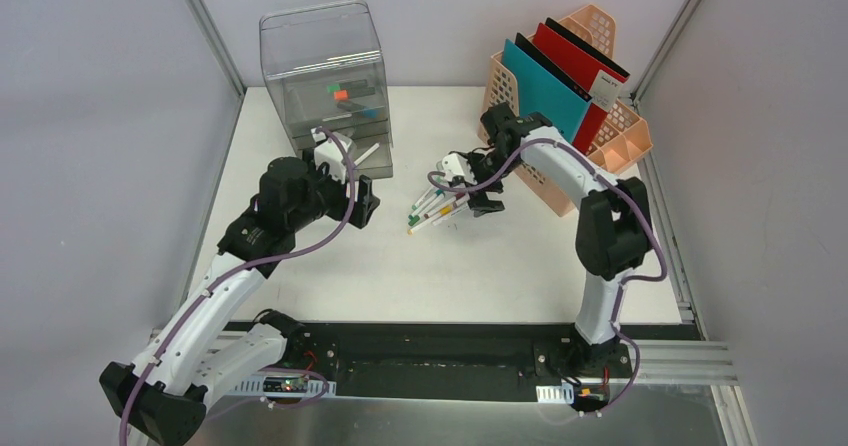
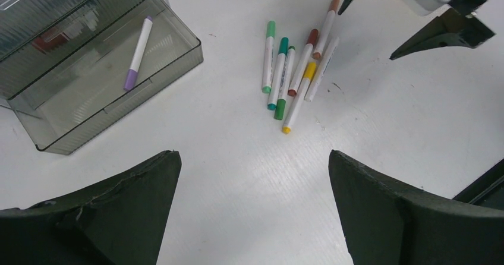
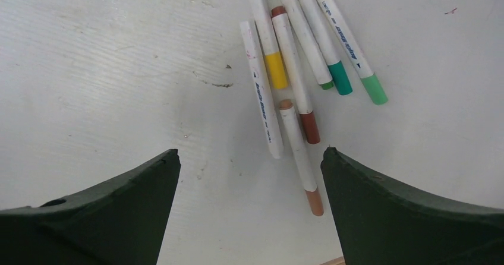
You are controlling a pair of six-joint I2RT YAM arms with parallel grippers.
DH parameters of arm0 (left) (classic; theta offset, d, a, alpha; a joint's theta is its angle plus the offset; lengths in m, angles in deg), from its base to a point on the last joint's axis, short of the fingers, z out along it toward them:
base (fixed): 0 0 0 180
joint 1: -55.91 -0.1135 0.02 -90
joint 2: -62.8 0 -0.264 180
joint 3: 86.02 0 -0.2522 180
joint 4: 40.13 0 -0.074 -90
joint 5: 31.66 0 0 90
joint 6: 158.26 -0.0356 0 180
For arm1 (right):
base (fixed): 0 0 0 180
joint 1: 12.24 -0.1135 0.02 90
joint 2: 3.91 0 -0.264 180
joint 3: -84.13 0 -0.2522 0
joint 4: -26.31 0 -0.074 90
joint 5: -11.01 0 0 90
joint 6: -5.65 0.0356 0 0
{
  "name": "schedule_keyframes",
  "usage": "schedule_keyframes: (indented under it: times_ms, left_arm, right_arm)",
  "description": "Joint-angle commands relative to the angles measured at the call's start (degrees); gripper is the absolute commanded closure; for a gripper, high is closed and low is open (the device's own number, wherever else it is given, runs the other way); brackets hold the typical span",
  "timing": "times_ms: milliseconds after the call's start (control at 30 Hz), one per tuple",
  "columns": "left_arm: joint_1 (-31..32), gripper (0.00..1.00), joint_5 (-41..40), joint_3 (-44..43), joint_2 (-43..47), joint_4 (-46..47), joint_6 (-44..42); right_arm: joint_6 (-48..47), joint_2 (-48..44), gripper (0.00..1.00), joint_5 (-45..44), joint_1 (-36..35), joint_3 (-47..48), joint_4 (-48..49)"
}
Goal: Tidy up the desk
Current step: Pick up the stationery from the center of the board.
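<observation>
The end of the peach-capped marker sticks out clear of the other markers, so I will lower my right gripper onto the marker's body (image 3: 306, 179) next to that cap and close.
On the white desk (image 1: 450, 276) lies a loose pile of several markers (image 1: 435, 209). My right gripper (image 1: 476, 200) hangs low over the pile's right end, open. In the right wrist view the right gripper (image 3: 251, 152) has a peach-capped marker (image 3: 300, 155) lying between its jaws, close to the right finger and untouched. A white marker (image 3: 261, 92) and a brown-capped one (image 3: 296, 75) lie just beyond. My left gripper (image 1: 362, 204) is open and empty beside the drawer unit; from its wrist the left gripper (image 2: 252, 155) sees bare desk, with the markers (image 2: 294, 69) farther off.
A clear drawer unit (image 1: 325, 76) stands at the back left. Its bottom drawer (image 2: 89, 87) is pulled out and holds a purple marker (image 2: 138, 52). A peach file rack (image 1: 615, 131) with red and teal folders stands at the back right. Grey walls close in both sides.
</observation>
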Motion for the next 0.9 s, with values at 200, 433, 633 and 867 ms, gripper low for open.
schedule_keyframes:
  times_ms: [200,433,633,867]
  left_arm:
    - [-0.81,0.01,0.26,-0.24,1.24,1.40,-0.74]
    - [-0.99,0.01,0.49,-0.23,1.24,1.37,-0.74]
    - [-1.02,0.01,0.38,-0.15,1.59,1.37,-0.73]
    - [-1.08,0.01,0.34,-0.06,1.83,1.35,-0.75]
  right_arm:
    - [5.35,5.29,0.22,-5.95,-0.97,-1.11,6.88]
    - [9.31,8.48,0.41,-12.35,-4.61,-2.11,13.82]
    - [10.27,9.77,0.46,-14.18,-5.71,-2.03,14.87]
    - [10.60,10.73,0.51,-15.23,-6.11,-2.22,15.42]
